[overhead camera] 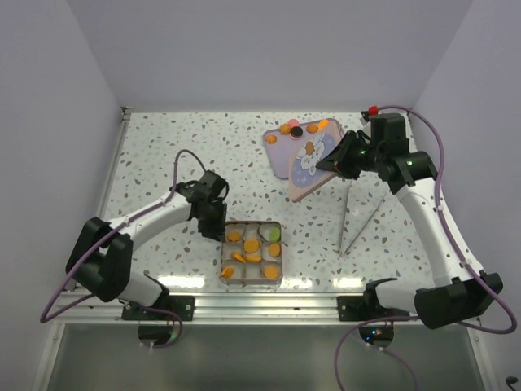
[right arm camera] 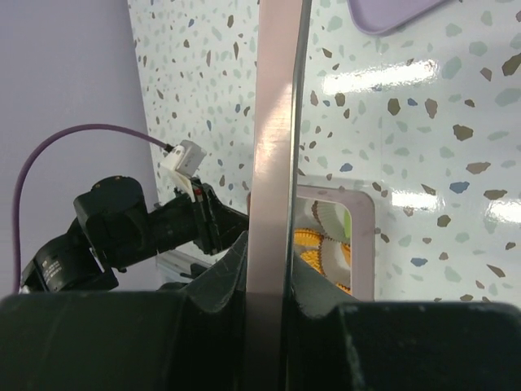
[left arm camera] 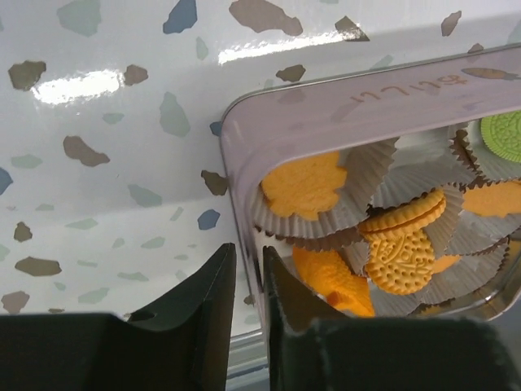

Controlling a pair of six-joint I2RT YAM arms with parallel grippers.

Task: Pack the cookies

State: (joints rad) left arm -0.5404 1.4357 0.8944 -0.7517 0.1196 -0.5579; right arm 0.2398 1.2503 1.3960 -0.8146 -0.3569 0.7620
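Observation:
Next, my right gripper should go left in the top view, turn the lid flatter and lower it onto the open tin (overhead camera: 253,223), because the tin's cookies lie uncovered.
A square tin (overhead camera: 253,223) with white paper cups holds several orange cookies (overhead camera: 252,244) and one green cookie (overhead camera: 275,234). My left gripper (overhead camera: 216,224) is shut on the tin's left wall; in the left wrist view the wall (left arm camera: 326,106) runs between my jaws (left arm camera: 247,252), next to orange cookies (left arm camera: 305,186). My right gripper (overhead camera: 335,163) is shut on the pink lid (overhead camera: 312,167) with a white rabbit on it and holds the lid tilted above the table. The lid shows edge-on in the right wrist view (right arm camera: 277,122). More cookies (overhead camera: 291,128), one of them dark (overhead camera: 299,131), lie on a purple tray (overhead camera: 281,155).
The purple tray stands at the back, partly behind the lid, and its corner shows in the right wrist view (right arm camera: 383,12). The tin (right arm camera: 364,244) lies below the lid there. A metal rail (overhead camera: 260,301) runs along the near edge. Walls close in the left, back and right.

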